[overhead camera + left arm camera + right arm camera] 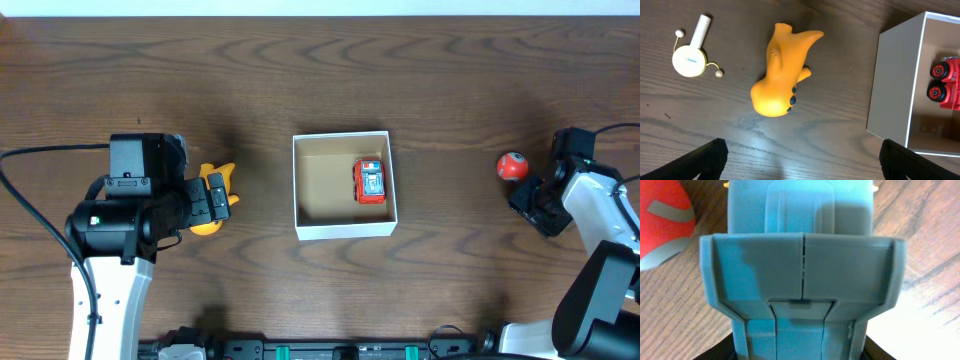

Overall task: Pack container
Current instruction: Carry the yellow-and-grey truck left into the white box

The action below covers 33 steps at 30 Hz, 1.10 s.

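My right gripper lifts next, swings left in the overhead view and brings the grey-blue toy down into the container's empty half (326,186), since the red car leaves room.
The container (297,185) is a white-walled square box with a brown inside at the table's middle; its wall also shows in the left wrist view (895,85). A red toy car (369,181) lies in its right half (946,82). A yellow toy (782,70) lies on the table left of the box. My left gripper (801,157) is open above it (213,197), covering most of the yellow toy (222,172). My right gripper (800,347) has its jaws against both sides of a grey-blue toy (802,265). A red ball (512,165) sits just beside it (660,220).
A small white round toy with a handle and yellow cords (690,57) lies left of the yellow toy. The right arm (600,210) stands at the table's right edge, its gripper (535,208) low over the wood.
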Tool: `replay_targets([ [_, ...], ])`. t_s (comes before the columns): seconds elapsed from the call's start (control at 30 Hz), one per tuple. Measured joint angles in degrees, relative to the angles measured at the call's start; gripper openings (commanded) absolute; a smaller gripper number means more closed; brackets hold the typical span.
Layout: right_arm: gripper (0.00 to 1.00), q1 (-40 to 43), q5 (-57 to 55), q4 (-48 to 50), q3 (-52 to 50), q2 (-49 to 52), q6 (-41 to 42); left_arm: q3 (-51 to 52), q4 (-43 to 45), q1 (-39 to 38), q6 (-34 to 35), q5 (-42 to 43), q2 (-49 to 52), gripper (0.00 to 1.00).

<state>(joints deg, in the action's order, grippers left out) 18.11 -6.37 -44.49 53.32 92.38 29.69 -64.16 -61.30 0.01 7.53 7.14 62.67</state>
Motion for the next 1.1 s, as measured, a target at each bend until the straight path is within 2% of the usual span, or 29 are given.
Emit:
replay_targets([
  [0.13, 0.01, -0.52, 0.09, -2.29, 0.28, -3.28, -0.11, -0.02, 0.22, 0.00, 0.00, 0.00, 0.00, 0.98],
  [0.3, 0.01, -4.94, 0.31, -6.14, 4.09, -12.44, -0.85, 0.00, 0.28, 0.00, 0.00, 0.00, 0.00, 0.98],
  [0.47, 0.01, -15.41, 0.55, -7.54, 9.38, -21.46, -1.55, -0.02, 0.39, 0.00, 0.00, 0.00, 0.00, 0.98],
  [0.6, 0.01, -28.63, 0.52, -6.34, 13.22, -24.81, -1.62, 0.00, 0.44, 0.00, 0.00, 0.00, 0.00, 0.98],
  [0.87, 0.02, -51.49, -1.38, 3.04, 16.31, -21.29, -1.49, -0.02, 0.46, 0.00, 0.00, 0.00, 0.00, 0.98],
  [1.1, 0.02, -59.87, -6.12, 4.87, 17.25, -9.97, 1.53, -0.02, 0.44, 0.00, 0.00, 0.00, 0.00, 0.98],
])
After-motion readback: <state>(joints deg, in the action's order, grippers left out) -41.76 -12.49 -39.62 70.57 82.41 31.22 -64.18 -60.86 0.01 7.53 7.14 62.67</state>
